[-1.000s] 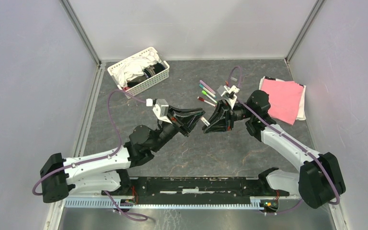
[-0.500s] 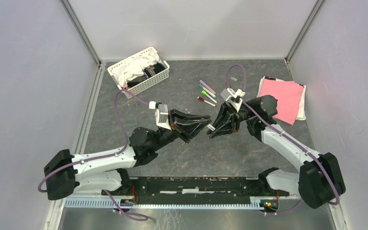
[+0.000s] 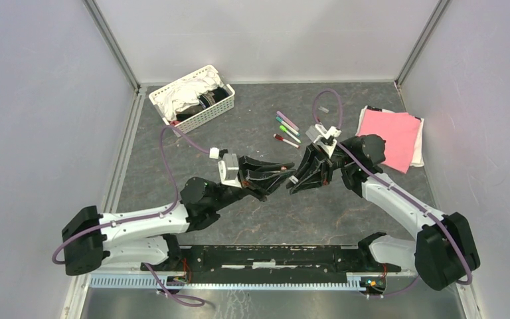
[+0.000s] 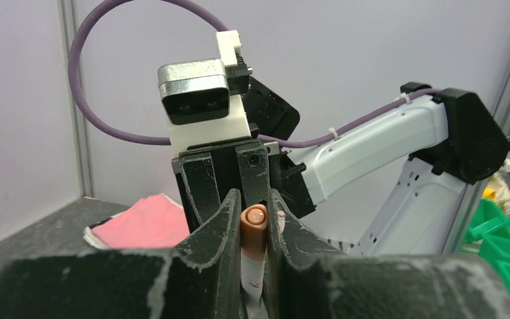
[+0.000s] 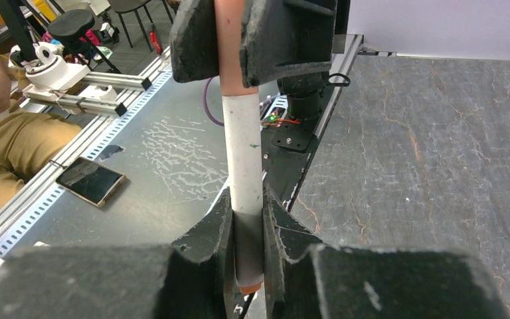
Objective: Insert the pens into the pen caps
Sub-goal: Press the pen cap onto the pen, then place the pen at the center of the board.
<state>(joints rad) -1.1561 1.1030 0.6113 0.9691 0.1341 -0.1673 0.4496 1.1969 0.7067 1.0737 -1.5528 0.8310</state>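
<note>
The right gripper carries the capped pen outward next, lowers it onto the bare spot [image 3: 284,151] beside the red pen and releases. That spot lies outward of and below the gripper.
A pen [image 5: 242,149] with a white barrel spans the gap between my two grippers above the table's middle. My left gripper [image 4: 254,199] is shut on its orange pen cap [image 4: 255,222], which sits on the barrel with no gap showing. My right gripper [image 5: 246,206] is shut on the barrel's other end, where an orange tip [image 5: 249,287] pokes out. From above, the left gripper [image 3: 284,173] and right gripper [image 3: 296,181] meet tip to tip. Several other pens [image 3: 287,129] with coloured ends lie side by side on the table behind them.
A white basket [image 3: 220,106] of cloths stands at the back left. A pink cloth [image 3: 390,136] lies at the back right and also shows as the pink cloth [image 4: 143,222] in the left wrist view. Walls close in the table on three sides.
Both grippers have shifted a little toward the near edge and tilted, with their tips staying together. Neither grip has changed.
</note>
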